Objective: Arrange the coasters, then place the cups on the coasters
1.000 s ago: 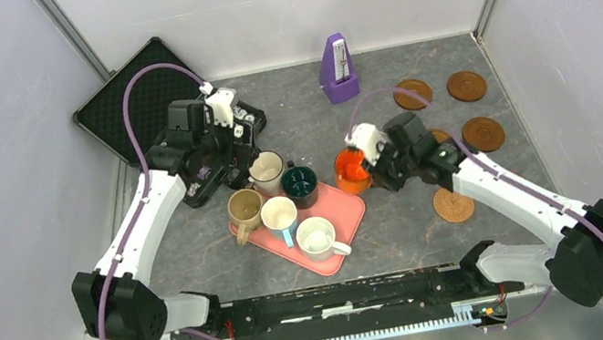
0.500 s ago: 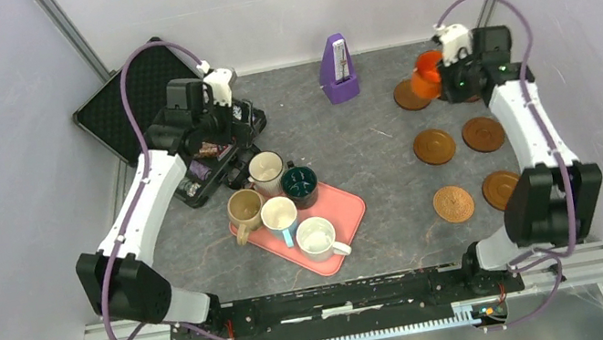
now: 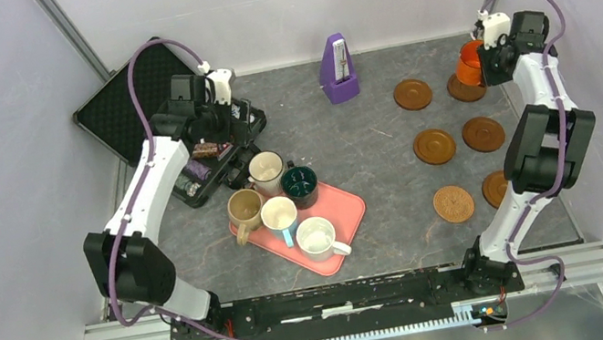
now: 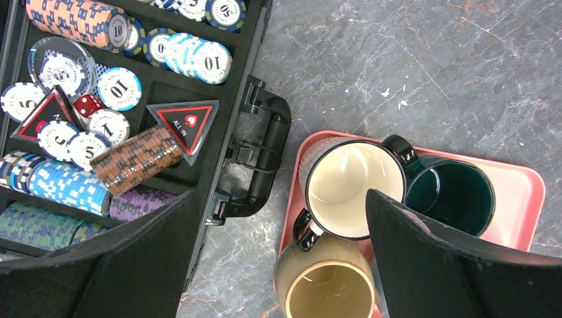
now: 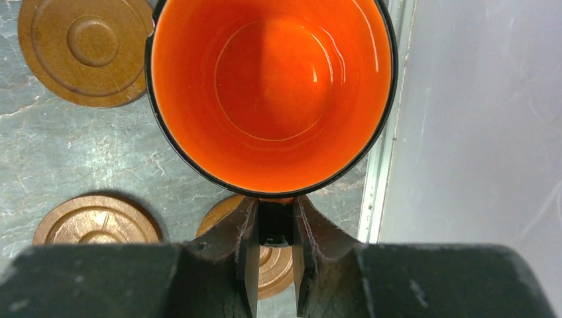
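The right gripper lowers the orange cup onto the far coaster (image 3: 467,91) beside the wall next and releases the cup's handle. The cup already hangs over that empty coaster.
My right gripper (image 5: 274,211) is shut on the handle of the orange cup (image 5: 272,93), holding it upright above the table. In the top view that cup (image 3: 470,63) hangs over the far-right coaster (image 3: 462,92) by the right wall. Two more dark coasters (image 3: 413,94) (image 3: 434,146) lie to its left, two others nearer, plus a lighter tan patterned one (image 3: 453,204). My left gripper (image 4: 281,265) is open above the case edge. Below it stand the dark-rimmed white cup (image 4: 354,189), the dark teal cup (image 4: 450,192) and the tan cup (image 4: 325,288).
A pink tray (image 3: 350,208) holds the light blue cup (image 3: 280,215) and plain white cup (image 3: 318,236). An open black case of poker chips (image 4: 119,99) lies at the back left. A purple metronome (image 3: 338,69) stands at the back centre. The right wall (image 5: 477,132) is close beside the orange cup.
My right arm has carried the orange cup from beside the tray to the back right corner, over the far coasters. The left arm has shifted slightly back and stays open.
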Tool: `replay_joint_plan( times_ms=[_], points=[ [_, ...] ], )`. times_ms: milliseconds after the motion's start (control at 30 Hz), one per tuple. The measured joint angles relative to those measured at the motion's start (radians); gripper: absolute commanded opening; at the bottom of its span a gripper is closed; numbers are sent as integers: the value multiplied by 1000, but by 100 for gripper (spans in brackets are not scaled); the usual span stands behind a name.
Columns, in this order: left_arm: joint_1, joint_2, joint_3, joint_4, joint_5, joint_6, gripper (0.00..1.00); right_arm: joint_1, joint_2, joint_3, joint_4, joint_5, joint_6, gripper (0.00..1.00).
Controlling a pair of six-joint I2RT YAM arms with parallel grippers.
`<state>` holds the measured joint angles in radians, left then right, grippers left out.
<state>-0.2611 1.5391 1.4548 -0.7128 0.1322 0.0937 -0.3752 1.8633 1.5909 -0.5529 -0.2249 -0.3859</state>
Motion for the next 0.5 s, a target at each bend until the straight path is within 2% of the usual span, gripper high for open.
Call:
replay_joint_plan(
  times_ms=[500],
  points=[
    [8,23,26,-13,-30,0,100,8,54,-60,175,-2,41,0]
  ],
)
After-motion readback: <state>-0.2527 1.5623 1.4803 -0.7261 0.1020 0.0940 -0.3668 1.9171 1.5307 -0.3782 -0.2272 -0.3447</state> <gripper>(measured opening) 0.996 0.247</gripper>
